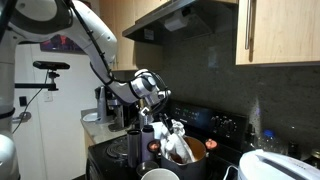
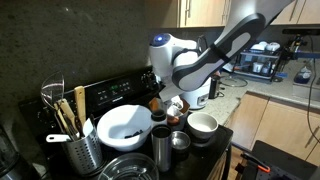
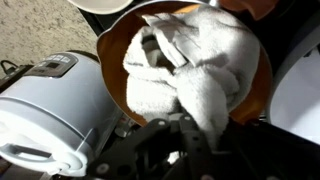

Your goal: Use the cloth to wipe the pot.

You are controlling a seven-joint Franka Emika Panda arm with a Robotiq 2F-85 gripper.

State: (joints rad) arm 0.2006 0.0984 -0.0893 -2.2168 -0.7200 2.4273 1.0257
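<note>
My gripper rises from the pot next, moves back and lowers to release the cloth at the stove's front edge. The cloth's folds lie inside the pot's rim.
A white cloth lies bunched inside the orange-brown pot on the stove. In the wrist view my gripper is right over the pot and shut on a fold of the cloth that hangs down into its jaws. In both exterior views the gripper hangs over the pot with the cloth beneath it. The pot is partly hidden behind the metal cups in an exterior view.
A white rice cooker stands beside the pot. On the stove are a white bowl, a small white bowl, metal cups and a utensil holder. A glass pot lid lies nearby.
</note>
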